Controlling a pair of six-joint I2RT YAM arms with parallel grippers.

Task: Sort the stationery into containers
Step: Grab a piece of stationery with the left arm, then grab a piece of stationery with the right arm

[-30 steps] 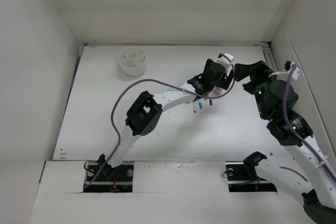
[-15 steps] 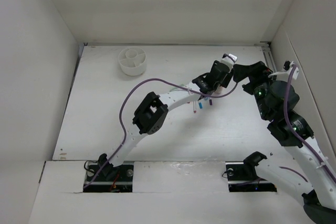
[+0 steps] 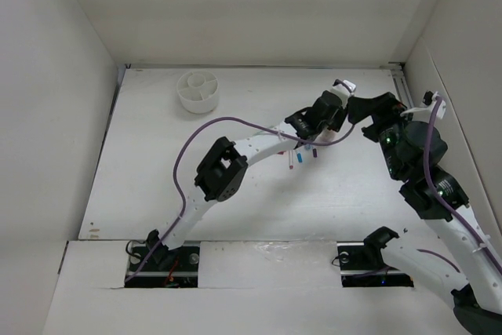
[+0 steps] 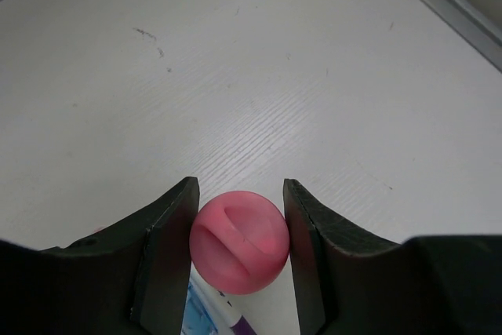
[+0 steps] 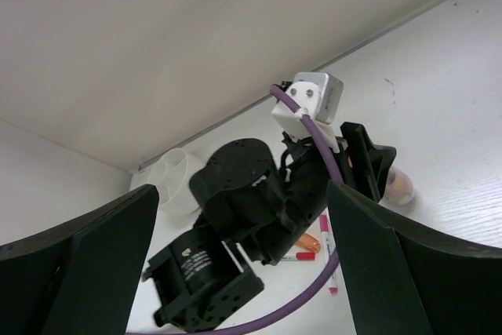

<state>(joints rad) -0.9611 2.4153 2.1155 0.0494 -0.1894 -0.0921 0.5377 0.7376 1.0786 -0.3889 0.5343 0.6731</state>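
The bottle goes up and to the left in the top view next, over the divided white cup [image 3: 198, 90]. My left gripper releases it there, as the cup has room.
A pink piece of stationery [image 4: 239, 245] stands on the table, seen from above in the left wrist view. My left gripper [image 4: 239, 225] is shut on its cap, with both fingers against it. In the top view the left gripper [image 3: 336, 129] is at the right of the table's middle. The pink piece of stationery also shows in the right wrist view [image 5: 400, 186], partly hidden by the fingers. My right gripper [image 3: 362, 111] is open and empty just right of it, and its wrist view [image 5: 243, 194] looks at the left arm. The divided white cup [image 3: 198, 90] stands at the far left.
Several markers [image 3: 294, 158] lie under the left forearm, among them red-capped [image 5: 302, 256], orange [image 5: 308, 241] and pink [image 5: 324, 260] ones. A purple-capped marker [image 4: 227, 319] lies under the pink piece of stationery's cap. White walls enclose the table. The left arm's purple cable [image 3: 235, 121] loops above it.
My left gripper has barely moved, is still by the markers, and now sits around the pink piece of stationery. The right arm has barely moved.
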